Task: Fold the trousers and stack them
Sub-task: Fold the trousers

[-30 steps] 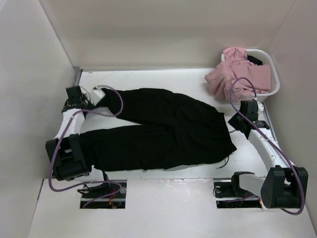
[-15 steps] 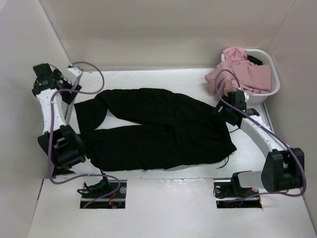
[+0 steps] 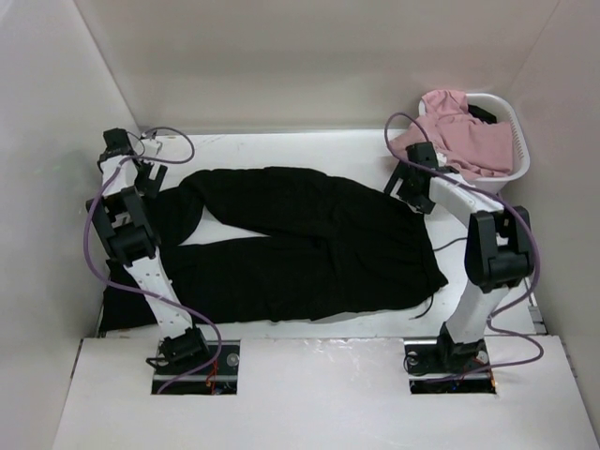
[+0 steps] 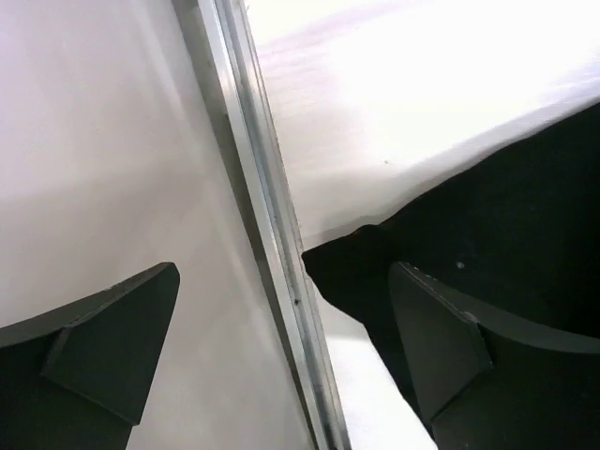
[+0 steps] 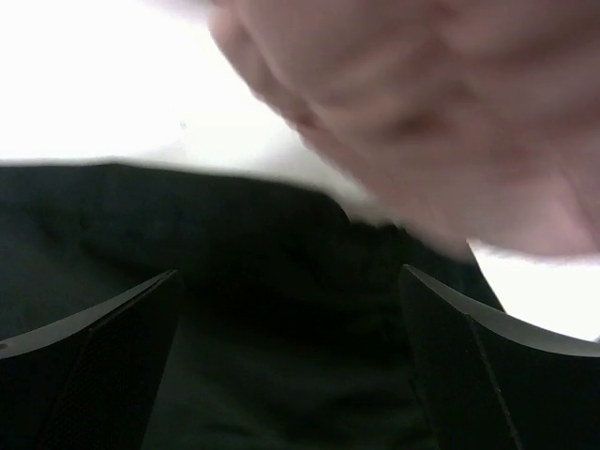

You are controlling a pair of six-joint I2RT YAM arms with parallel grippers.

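Observation:
Because only one finger overhangs the cloth, I will shift my left gripper to the right in its wrist view and bring it down onto the far leg's hem corner.
Black trousers lie spread flat on the white table, waist to the right and both legs pointing left. My left gripper hangs open over the far leg's end, close to the left wall. In the left wrist view the gripper holds nothing, and the black leg end lies under its right finger. My right gripper stands open above the far corner of the waist. In the right wrist view that gripper is empty, with black cloth beneath it.
A white basket at the back right holds a pink garment that spills over its near rim, close to my right gripper; it shows blurred in the right wrist view. A metal rail runs along the left wall's foot.
My left gripper has opened and let go of the trousers. The left arm came down and swung back toward the left wall; the right arm moved a little further back and left, and down, at the waist's far corner.

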